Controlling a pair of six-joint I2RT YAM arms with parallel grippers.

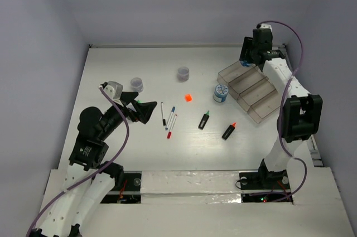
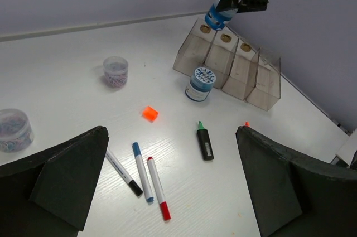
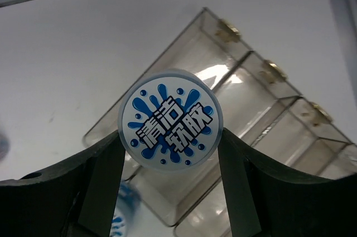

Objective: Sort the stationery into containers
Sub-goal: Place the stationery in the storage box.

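Note:
My right gripper lowers the pot into the far end section of the clear tray next and opens there, since that section is empty.
My right gripper [image 3: 170, 143] is shut on a round pot with a blue-splash lid [image 3: 170, 115], held above the far end compartment of the clear tray [image 3: 252, 98]. In the top view that gripper [image 1: 246, 62] hangs over the tray's [image 1: 252, 90] back end. A second blue-lidded pot [image 1: 221, 93] stands on the table against the tray. My left gripper [image 1: 143, 111] is open and empty, high over the table left of three pens: black-capped [image 2: 124, 172], blue-capped [image 2: 141, 171] and red-capped [image 2: 157, 188]. Beyond them lie an orange cube [image 2: 149, 114], a green-tipped highlighter [image 2: 204, 141] and an orange-tipped highlighter [image 1: 228, 131].
Two small clear pots with greyish lids [image 1: 136, 84] [image 1: 183, 73] stand toward the back left of the table. Walls close the table at the back and on both sides. The right arm's links [image 1: 298, 115] rise beside the tray's right side.

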